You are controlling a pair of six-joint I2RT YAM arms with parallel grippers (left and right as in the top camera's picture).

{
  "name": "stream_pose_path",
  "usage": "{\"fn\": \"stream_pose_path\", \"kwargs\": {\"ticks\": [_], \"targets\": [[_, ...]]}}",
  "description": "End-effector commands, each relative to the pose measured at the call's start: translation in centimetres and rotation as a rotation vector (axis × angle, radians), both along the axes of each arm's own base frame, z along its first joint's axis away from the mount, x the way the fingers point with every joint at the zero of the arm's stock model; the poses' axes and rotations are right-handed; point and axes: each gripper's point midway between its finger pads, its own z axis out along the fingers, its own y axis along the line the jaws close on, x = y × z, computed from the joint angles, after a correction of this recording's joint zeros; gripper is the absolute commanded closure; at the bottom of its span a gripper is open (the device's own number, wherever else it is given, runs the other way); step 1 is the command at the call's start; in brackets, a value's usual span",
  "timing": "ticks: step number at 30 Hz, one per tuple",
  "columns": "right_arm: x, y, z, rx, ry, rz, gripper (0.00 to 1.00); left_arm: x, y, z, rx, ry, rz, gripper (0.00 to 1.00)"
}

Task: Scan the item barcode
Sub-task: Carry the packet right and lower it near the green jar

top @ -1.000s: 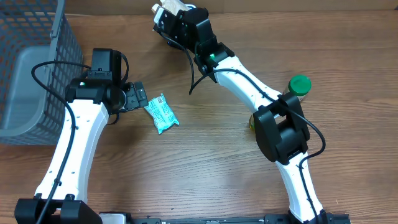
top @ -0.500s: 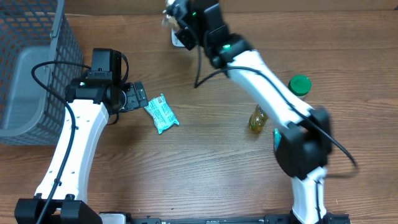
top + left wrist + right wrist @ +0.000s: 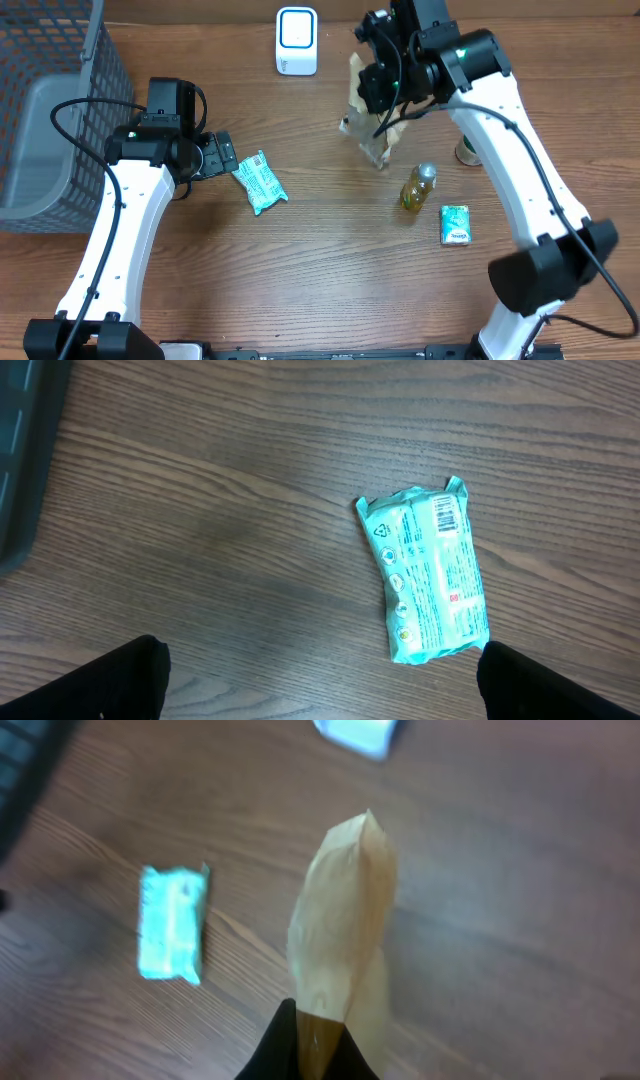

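Note:
My right gripper lowers and shifts to the right in the overhead view next, releasing the tan pouch just beyond the bottle, since it still hangs above the table.
My right gripper (image 3: 385, 100) is shut on the upper end of a tan, partly clear pouch (image 3: 372, 135), holding it above the table to the right of the white scanner (image 3: 297, 40). In the right wrist view the pouch (image 3: 345, 925) rises from between the closed fingers of that gripper (image 3: 318, 1045), and the scanner (image 3: 355, 732) is a blur at the top edge. A teal packet (image 3: 260, 182) lies flat on the wood with its barcode facing up. My left gripper (image 3: 222, 155) stands open beside it; its right fingertip (image 3: 540, 685) is by the teal packet's (image 3: 428, 580) lower corner.
A grey mesh basket (image 3: 50, 110) fills the far left. A small bottle of yellowish liquid (image 3: 417, 188) and a small teal box (image 3: 455, 223) stand under the right arm. The teal packet (image 3: 172, 923) also shows in the right wrist view.
The right arm has swung from over the scanner at the back to the right and forward, carrying the pouch and uncovering the scanner. The left arm and teal packet have not moved.

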Motion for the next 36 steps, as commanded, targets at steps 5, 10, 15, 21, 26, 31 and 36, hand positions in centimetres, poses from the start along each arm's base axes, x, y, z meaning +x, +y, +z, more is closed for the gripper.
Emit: {"fn": "stream_pose_path", "kwargs": {"ticks": [5, 10, 15, 21, 26, 31, 36], "targets": [[1.3, -3.7, -2.7, -0.044, 0.077, -0.104, 0.96, 0.3, 0.2, 0.5, 0.008, -0.016, 0.004, 0.0], [1.8, -6.9, -4.2, -0.119, 0.111, -0.178, 0.96, 0.3, 0.2, 0.5, 0.008, -0.016, 0.004, 0.0], [1.9, -8.7, -5.1, -0.14, 0.144, -0.215, 0.47, 0.3, 0.2, 0.5, 0.008, -0.016, 0.004, 0.01], [2.2, -10.5, -5.2, -0.193, 0.137, -0.26, 0.34, 0.3, 0.2, 0.5, 0.008, -0.016, 0.004, 0.0], [2.2, -10.9, -5.3, -0.208, 0.134, -0.28, 0.11, 0.3, 0.2, 0.5, 0.008, -0.016, 0.004, 0.0], [3.6, -13.7, -4.9, -0.304, 0.073, -0.459, 0.0, 0.3, 0.2, 0.5, 0.008, -0.016, 0.004, 0.01], [4.4, -15.9, -4.3, -0.374, 0.019, -0.596, 0.0, 0.2, 0.2, 0.5, 0.008, -0.016, 0.004, 0.01]]}}
